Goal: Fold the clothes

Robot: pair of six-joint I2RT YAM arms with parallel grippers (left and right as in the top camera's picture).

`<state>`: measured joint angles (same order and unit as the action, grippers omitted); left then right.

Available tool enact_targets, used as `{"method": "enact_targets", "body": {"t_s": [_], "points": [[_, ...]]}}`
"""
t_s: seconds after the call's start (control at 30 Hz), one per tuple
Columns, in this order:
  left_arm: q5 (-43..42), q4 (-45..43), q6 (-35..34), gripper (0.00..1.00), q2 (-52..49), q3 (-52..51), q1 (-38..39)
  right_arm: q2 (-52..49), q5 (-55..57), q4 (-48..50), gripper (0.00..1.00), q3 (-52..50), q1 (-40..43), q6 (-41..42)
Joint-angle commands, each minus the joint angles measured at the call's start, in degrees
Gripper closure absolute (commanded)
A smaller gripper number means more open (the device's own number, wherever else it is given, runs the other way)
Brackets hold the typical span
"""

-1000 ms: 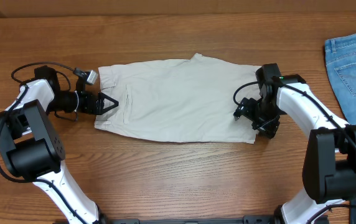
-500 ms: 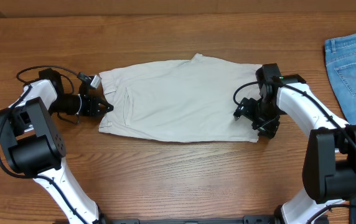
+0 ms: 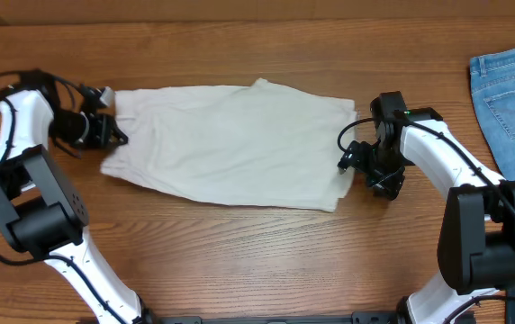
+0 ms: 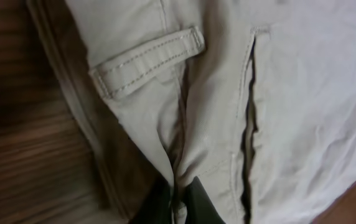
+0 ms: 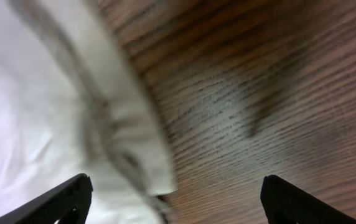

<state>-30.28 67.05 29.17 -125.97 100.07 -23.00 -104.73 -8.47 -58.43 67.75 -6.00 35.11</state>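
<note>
Next, my left gripper pulls the cloth to the left in the overhead view, over bare wood beside the waistband, then lets go, as the cloth's pinched edge lies bunched.
The clothes are beige shorts lying flat across the middle of the table. My left gripper is shut on their left edge, at the waistband. In the left wrist view the two black fingertips pinch a fold of the cloth just below a belt loop. My right gripper stands open over the right hem of the shorts. In the right wrist view the hem corner lies between the wide-apart fingers, and bare wood fills the rest of the gap.
Blue jeans lie at the table's far right edge. The wooden tabletop runs along the front, below the shorts.
My left gripper has shut on the waistband and drawn back to the left and slightly away. The shorts slid left with it. The right arm has stayed put.
</note>
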Motion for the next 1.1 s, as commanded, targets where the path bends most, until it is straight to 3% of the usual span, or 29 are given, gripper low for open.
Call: {"method": "enact_targets", "body": {"t_s": [0.0,0.37,0.8,1.07], "points": [[3.2,4.3,-1.6,0.96,-0.2,7.9,-0.3,0.4,1.0,0.6,0.09,0.1,0.2,-0.2],[3.9,17.4,-1.6,0.96,-0.2,24.2,1.3,0.4,0.9,2.6,0.08,0.1,0.2,-0.2],[4.1,10.3,-1.6,0.96,-0.3,14.6,1.0,0.4,0.9,1.7,0.08,0.1,0.2,-0.2],[12.0,4.9,-2.6,0.94,-0.3,9.5,-0.2,0.4,0.9,0.9,0.08,0.1,0.2,-0.2]]}}
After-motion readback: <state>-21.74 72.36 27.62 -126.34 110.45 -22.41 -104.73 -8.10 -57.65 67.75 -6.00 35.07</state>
